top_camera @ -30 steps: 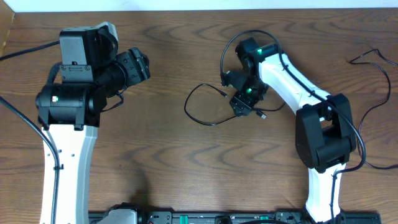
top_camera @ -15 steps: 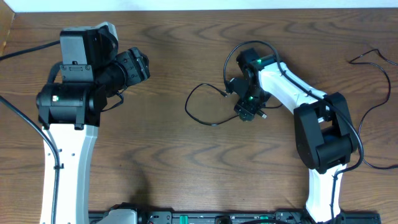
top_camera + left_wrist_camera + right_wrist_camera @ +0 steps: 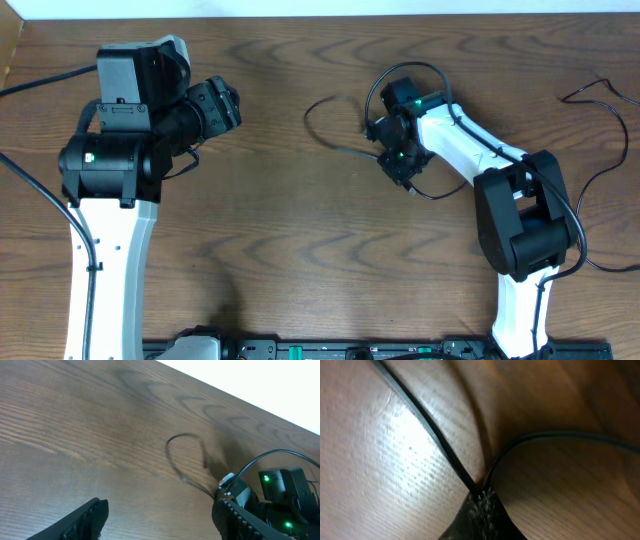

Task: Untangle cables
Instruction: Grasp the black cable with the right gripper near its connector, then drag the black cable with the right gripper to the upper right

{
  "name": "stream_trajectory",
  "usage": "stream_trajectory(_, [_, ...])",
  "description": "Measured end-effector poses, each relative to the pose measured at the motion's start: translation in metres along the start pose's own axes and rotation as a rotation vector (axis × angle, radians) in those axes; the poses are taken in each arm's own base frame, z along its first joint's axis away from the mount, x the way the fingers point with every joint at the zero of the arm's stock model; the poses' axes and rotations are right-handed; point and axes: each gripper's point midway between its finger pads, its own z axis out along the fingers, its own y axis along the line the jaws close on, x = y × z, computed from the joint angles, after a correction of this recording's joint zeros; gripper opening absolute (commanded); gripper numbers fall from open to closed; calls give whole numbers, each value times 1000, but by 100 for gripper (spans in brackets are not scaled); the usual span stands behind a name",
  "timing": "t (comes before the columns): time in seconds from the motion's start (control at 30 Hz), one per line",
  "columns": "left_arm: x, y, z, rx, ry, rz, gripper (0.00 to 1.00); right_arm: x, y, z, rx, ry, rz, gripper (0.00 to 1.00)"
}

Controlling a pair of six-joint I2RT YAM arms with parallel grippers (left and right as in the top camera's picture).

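Note:
Both cable parts run into my closed fingers; my right gripper should next carry them up and outward, rightward in the overhead view, and open.
A thin black cable lies in a loop on the wooden table at centre right. My right gripper is shut on it where two strands meet. In the right wrist view both strands of the cable run into the closed fingertips of that gripper. A short tail trails to the right of it. My left gripper hangs open far to the left, nothing between its fingers. Its wrist view shows the gripper open, with the cable loop beyond it. No white cable is in view.
Another thin black cable snakes along the table's right edge, behind the right arm's base. The left arm's body fills the left side. The right arm appears at the lower right of the left wrist view.
My right gripper has gone from open to shut on the black cable and shifted slightly to the right and toward the near side. The loop has swung toward the far edge and changed shape. The left arm is still.

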Motion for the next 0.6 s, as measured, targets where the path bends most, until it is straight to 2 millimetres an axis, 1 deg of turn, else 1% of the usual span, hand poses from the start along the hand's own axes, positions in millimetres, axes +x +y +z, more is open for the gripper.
stream_trajectory(0.1, [0, 0, 0, 0, 0, 0, 72, -4, -2, -6, 1, -5, 99, 1])
stream_trajectory(0.13, [0, 0, 0, 0, 0, 0, 72, -7, -4, -14, 3, -12, 133, 1])
stream_trajectory(0.17, [0, 0, 0, 0, 0, 0, 72, -15, -8, -26, 7, -38, 174, 1])
stream_trajectory(0.2, [0, 0, 0, 0, 1, 0, 72, -29, -16, -44, 21, -93, 218, 1])
stream_trajectory(0.23, [0, 0, 0, 0, 0, 0, 72, -38, -23, -61, 35, -134, 251, 1])
stream_trajectory(0.27, [0, 0, 0, 0, 0, 0, 72, -51, -34, -88, 57, -207, 294, 1])
stream_trajectory(0.33, [0, 0, 0, 0, 0, 0, 72, -67, -50, -129, 91, -321, 355, 1])
stream_trajectory(0.4, [0, 0, 0, 0, 0, 0, 72, -81, -73, -189, 133, -481, 425, 1])
stream_trajectory(0.43, [0, 0, 0, 0, 0, 0, 72, -85, -88, -227, 158, -581, 467, 1])
stream_trajectory(0.53, [0, 0, 0, 0, 0, 0, 72, -82, -118, -295, 211, -760, 540, 1])
stream_trajectory(0.6, [0, 0, 0, 0, 0, 0, 72, -72, -148, -344, 266, -892, 600, 1])
